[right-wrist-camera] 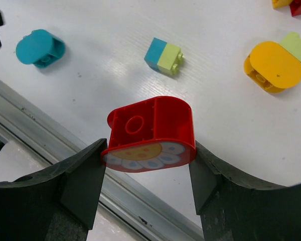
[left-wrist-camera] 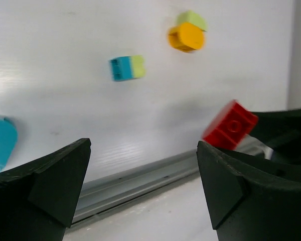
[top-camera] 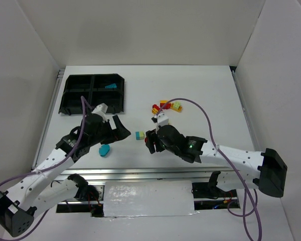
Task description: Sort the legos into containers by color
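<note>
I need to move my left gripper to the left in the overhead view, then turn and lower it onto the teal rounded lego (top-camera: 104, 150) (left-wrist-camera: 1, 142), which lies apart from the other legos.
My right gripper (right-wrist-camera: 148, 155) is shut on a red rounded lego (right-wrist-camera: 150, 125) with a flower face, held above the table near the front rail. My left gripper (left-wrist-camera: 143, 148) stands open with nothing between its fingers, left of the right gripper (top-camera: 149, 139) and facing it. On the table lie a teal rounded lego (top-camera: 105, 150), a teal-and-green lego (top-camera: 139, 135), a yellow rounded lego (right-wrist-camera: 272, 65) and a lime-green lego (right-wrist-camera: 298, 47). The black tray of containers (top-camera: 70, 95) sits at the far left, with one teal lego (top-camera: 111, 86) in its far right compartment.
A small cluster of red, yellow and green legos (top-camera: 166, 107) lies right of the tray, beyond the right gripper. A metal rail (right-wrist-camera: 35, 125) runs along the table's near edge. White walls enclose the table on three sides.
</note>
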Controlling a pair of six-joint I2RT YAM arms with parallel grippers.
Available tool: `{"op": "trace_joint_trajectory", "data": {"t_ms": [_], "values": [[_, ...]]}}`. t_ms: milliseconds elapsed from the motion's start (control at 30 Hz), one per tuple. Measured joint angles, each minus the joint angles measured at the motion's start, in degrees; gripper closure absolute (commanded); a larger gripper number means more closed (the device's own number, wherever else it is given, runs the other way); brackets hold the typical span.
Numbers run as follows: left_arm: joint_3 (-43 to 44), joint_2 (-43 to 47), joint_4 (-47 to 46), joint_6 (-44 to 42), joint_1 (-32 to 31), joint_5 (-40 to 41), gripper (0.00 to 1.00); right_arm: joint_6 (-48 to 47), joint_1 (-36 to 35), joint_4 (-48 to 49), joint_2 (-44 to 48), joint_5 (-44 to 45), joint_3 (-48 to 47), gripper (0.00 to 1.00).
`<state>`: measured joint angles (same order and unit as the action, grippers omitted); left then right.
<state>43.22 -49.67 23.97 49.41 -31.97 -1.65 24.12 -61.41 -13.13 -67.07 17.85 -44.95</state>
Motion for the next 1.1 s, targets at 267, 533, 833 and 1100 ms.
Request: {"op": "trace_joint_trajectory", "data": {"t_ms": [267, 533, 833, 1100], "values": [[3.91, -7.69, 13.0, 2.27, 2.8, 16.33, 0.0, 2.51, 1.46, -1.01, -0.57, 0.07, 0.28, 0.93], [4.83, -12.87, 22.12, 6.75, 5.05, 26.34, 0.01, 3.56, 1.46, -2.34, -1.18, -0.5, 0.28, 0.92], [-1.7, -16.59, 18.78, 6.47, 10.78, 25.29, 0.03, 3.54, 1.46, -2.34, 1.55, -1.79, 0.44, 0.9], [-5.42, -18.38, 14.4, 8.83, 11.1, 23.65, 0.04, 3.54, 1.46, -2.25, 3.93, -3.13, 2.49, 0.89]]}}
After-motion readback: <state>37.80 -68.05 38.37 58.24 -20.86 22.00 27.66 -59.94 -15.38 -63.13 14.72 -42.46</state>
